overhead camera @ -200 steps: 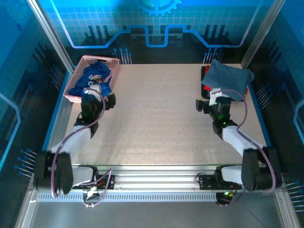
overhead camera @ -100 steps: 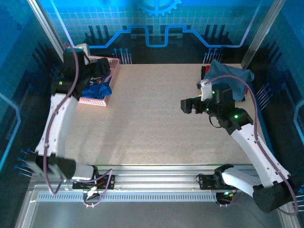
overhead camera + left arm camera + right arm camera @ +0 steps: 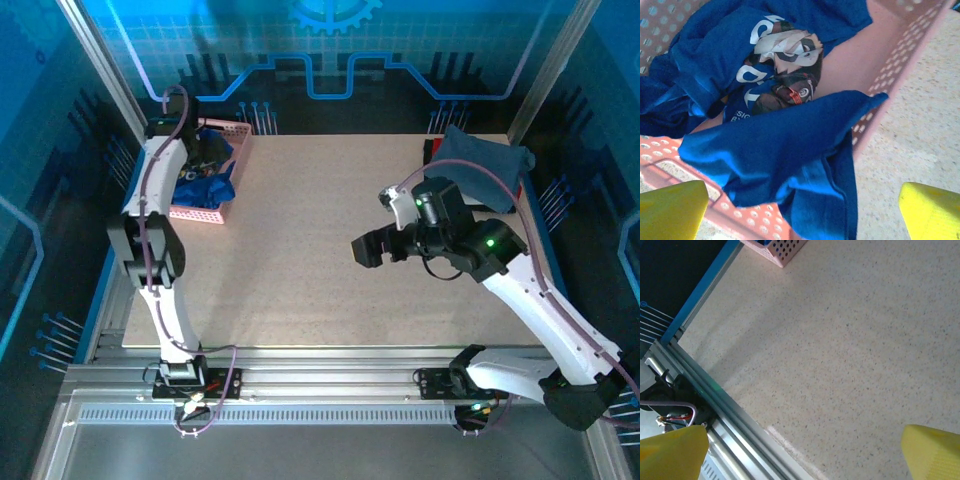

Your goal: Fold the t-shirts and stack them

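The left gripper should next go down with its open fingers onto the bunched cloth of the royal-blue t-shirt, next to the t-shirt's dark print.
The royal-blue t-shirt (image 3: pixel 785 145) with white lettering lies crumpled in the pink basket (image 3: pixel 900 65), one fold hanging over the near rim. From above, this blue t-shirt (image 3: pixel 207 182) is at the back left. My left gripper (image 3: pixel 802 217) hovers just over it, open, its yellow fingertips (image 3: pixel 670 210) wide apart with nothing between them. In the top view the left gripper (image 3: pixel 200 152) is above the basket (image 3: pixel 196 213). The slate grey-blue t-shirt (image 3: pixel 487 165) lies at the back right. My right gripper (image 3: pixel 363 250) hangs open over the bare table (image 3: pixel 850 350), holding nothing.
A red and black object (image 3: pixel 432 168) sits partly under the grey-blue t-shirt. The basket's corner (image 3: pixel 780 251) shows at the top of the right wrist view, and the metal front rail (image 3: pixel 700 390) runs along the table's near edge. Frame posts stand at the back corners.
The left arm has risen from beside the basket and reached over it. The right arm has swung left from near the grey-blue t-shirt to above the table's middle. Both grippers stayed open.
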Motion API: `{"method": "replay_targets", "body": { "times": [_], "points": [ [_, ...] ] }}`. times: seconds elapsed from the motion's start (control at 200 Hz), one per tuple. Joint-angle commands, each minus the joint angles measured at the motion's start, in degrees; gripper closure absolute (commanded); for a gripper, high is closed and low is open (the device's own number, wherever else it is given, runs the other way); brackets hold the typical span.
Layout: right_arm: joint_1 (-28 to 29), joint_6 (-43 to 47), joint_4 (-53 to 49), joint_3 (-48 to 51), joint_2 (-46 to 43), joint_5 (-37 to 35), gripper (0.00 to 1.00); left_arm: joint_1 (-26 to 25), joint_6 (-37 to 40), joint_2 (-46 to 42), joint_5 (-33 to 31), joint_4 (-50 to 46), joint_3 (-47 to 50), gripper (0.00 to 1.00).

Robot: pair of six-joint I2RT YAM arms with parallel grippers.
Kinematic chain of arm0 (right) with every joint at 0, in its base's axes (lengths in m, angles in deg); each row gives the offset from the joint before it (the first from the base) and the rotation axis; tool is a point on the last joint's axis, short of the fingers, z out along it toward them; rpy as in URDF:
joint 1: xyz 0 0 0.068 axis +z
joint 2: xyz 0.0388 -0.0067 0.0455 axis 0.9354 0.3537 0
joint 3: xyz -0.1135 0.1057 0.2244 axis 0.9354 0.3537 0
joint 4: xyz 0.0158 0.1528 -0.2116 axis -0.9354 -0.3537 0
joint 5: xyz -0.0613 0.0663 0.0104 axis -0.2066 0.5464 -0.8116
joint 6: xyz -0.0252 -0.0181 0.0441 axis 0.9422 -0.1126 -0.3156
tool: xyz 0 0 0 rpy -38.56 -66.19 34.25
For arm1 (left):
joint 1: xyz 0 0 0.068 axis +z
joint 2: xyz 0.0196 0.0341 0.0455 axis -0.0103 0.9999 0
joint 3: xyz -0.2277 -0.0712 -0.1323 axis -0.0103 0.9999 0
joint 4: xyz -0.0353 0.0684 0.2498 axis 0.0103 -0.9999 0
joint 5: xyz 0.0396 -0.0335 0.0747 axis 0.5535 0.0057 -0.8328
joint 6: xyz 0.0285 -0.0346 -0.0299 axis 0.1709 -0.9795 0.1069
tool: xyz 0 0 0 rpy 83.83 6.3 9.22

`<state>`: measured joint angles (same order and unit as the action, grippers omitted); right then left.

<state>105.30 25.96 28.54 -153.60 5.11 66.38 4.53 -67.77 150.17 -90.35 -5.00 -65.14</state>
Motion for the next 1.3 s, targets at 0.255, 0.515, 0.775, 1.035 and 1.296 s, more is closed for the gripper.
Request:
{"method": "replay_targets", "body": {
  "times": [0.255,0.515,0.775,1.035,1.296],
  "points": [
    [0.9,-4.8,-8.2,0.6,-9.0,-1.8,0.0,3.1,-3.8,13.6,-1.9,-2.7,-9.5,0.01],
    [0.8,-7.2,-9.4,0.8,-11.8,-3.6,0.0,4.4,-6.0,19.9,0.9,-2.6,-8.0,0.01],
    [0.9,-8.2,-7.4,0.9,-12.1,-4.2,0.0,7.1,-7.8,22.9,10.7,-1.6,-6.3,0.48],
    [0.9,-7.8,-3.4,2.6,-13.4,-5.9,0.0,10.8,-7.1,10.3,24.3,14.5,3.8,0.99],
    [0.5,-6.1,2.0,5.1,-11.7,-8.3,0.0,10.1,-8.8,-5.4,31.0,19.5,0.2,1.0]
  ]
}}
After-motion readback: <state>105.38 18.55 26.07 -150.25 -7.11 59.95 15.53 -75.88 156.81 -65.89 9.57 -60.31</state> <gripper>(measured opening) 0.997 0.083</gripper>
